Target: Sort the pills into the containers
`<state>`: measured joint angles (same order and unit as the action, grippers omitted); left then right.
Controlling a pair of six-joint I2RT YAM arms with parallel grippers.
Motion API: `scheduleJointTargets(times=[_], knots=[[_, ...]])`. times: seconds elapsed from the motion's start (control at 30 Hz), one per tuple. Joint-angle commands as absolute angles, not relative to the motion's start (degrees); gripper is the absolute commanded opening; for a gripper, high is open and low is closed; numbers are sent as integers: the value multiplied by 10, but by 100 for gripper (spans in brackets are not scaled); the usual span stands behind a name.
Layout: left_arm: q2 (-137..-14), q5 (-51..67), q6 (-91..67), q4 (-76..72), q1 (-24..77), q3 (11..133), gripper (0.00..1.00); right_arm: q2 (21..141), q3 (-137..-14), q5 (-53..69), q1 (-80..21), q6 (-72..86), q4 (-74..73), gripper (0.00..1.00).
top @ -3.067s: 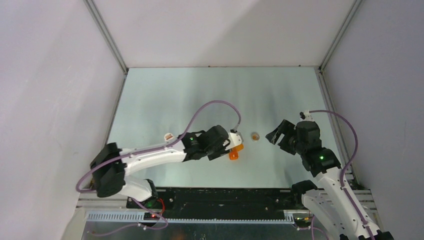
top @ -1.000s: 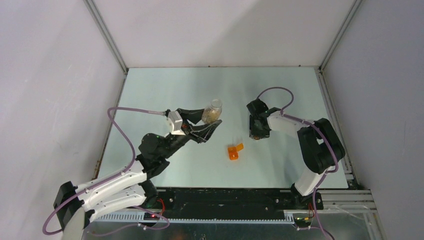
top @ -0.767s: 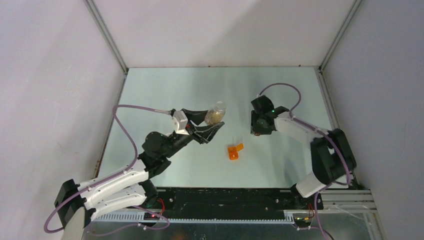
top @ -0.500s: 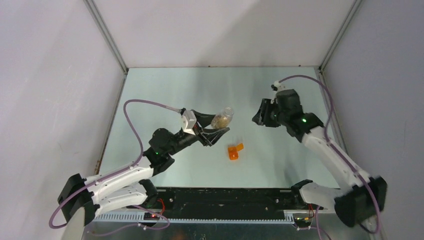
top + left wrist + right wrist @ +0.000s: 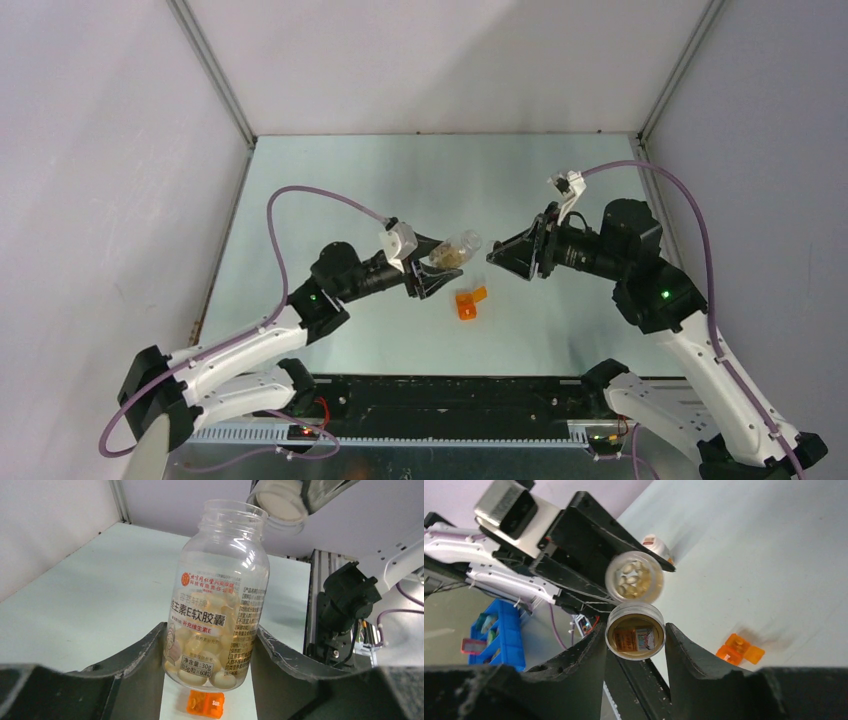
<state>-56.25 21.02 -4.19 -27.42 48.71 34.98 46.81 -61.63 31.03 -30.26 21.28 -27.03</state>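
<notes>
The right gripper moves to the left in the top view next, sets the cap onto the bottle's opening (image 5: pixel 472 240) (image 5: pixel 634 577) and releases it, as the bottle is uncapped.
My left gripper (image 5: pixel 210 630) is shut on a clear bottle (image 5: pixel 217 595) of pale yellow pills, held in the air with its mouth uncapped. In the top view the bottle (image 5: pixel 455 250) tilts to the right, above and left of the orange pill container (image 5: pixel 468 302). That container lies on the table with a lid flap open. My right gripper (image 5: pixel 635 630) is shut on the bottle's round white cap (image 5: pixel 635 631), its labelled outer top facing the right wrist camera. The cap hovers just beside the bottle's mouth (image 5: pixel 634 577). In the top view the right gripper (image 5: pixel 505 257) faces the bottle from the right.
In the right wrist view, a small white and orange object (image 5: pixel 655 544) stands on the table beyond the left gripper. A blue bin (image 5: pixel 499 625) sits off the table near the arm bases. Grey walls enclose the table (image 5: pixel 330 180) on three sides.
The right gripper has lifted the cap off the table and swung to face the bottle. The left arm has carried the bottle right and tipped it further over.
</notes>
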Motion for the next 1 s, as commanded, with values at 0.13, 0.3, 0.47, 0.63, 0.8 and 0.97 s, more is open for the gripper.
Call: scheduleJointTargets(times=[0.13, 0.3, 0.47, 0.63, 0.8, 0.97], knots=[[-540, 269, 51, -154, 483, 407, 0, 470, -654, 334, -327, 191, -255, 42], [-542, 285, 62, -124, 484, 423, 0, 480, -659, 321, -340, 180, -272, 42], [-535, 300, 67, -107, 485, 434, 0, 481, -659, 316, -351, 176, -281, 43], [-538, 315, 72, -93, 486, 440, 0, 487, -660, 314, -367, 173, -286, 43], [-539, 318, 74, -91, 487, 441, 0, 494, -662, 306, -376, 169, -293, 43], [-541, 326, 74, -91, 487, 443, 0, 504, -668, 291, -387, 160, -306, 43]])
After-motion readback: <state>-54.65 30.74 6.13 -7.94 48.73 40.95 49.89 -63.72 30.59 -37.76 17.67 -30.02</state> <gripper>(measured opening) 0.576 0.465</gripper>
